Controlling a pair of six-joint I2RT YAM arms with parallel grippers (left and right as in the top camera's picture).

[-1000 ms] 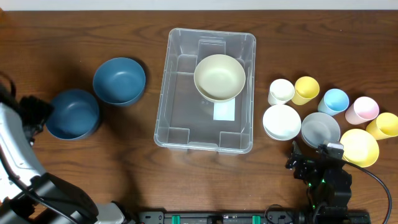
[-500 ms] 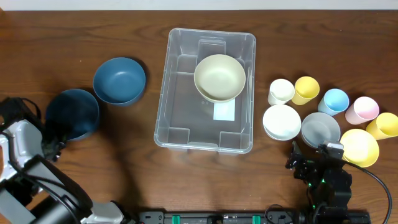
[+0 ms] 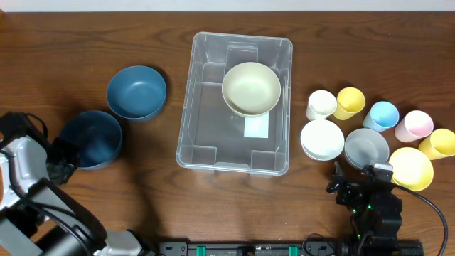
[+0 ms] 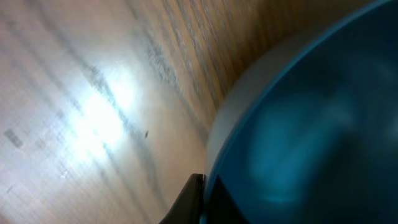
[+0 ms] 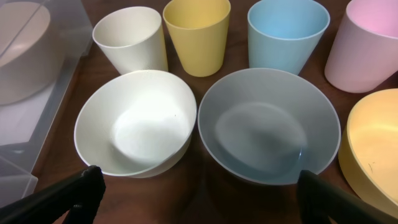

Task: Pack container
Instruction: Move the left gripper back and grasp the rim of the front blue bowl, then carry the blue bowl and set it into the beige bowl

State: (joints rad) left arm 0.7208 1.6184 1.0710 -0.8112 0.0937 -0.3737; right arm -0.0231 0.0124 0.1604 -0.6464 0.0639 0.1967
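Note:
The blue bowl will go up over the side of the clear container (image 3: 186, 107) next in my left gripper, then down into the empty cream bowl (image 3: 251, 88).
The clear container (image 3: 186, 107) stands at the table's centre with a cream bowl (image 3: 251, 88) inside it, toward the far right. A dark blue bowl (image 3: 92, 139) is at the left, and my left gripper (image 3: 60, 162) is shut on its near-left rim. In the left wrist view that blue bowl (image 4: 311, 124) fills the right side, with two dark fingertips pinching its rim. A second dark blue bowl (image 3: 136, 92) sits farther back. My right gripper (image 3: 362, 188) hovers open before a white bowl (image 5: 134, 121) and a grey bowl (image 5: 267, 124), holding nothing.
Right of the container stand the white bowl (image 3: 322, 139), grey bowl (image 3: 366, 147) and a yellow bowl (image 3: 411, 168). Behind them are cups: white (image 3: 320, 104), yellow (image 3: 350, 102), light blue (image 3: 384, 116), pink (image 3: 414, 126) and another yellow (image 3: 441, 143).
My left gripper has closed on the near blue bowl's rim, and the bowl has shifted a little to the right and toward me. The right arm has not moved.

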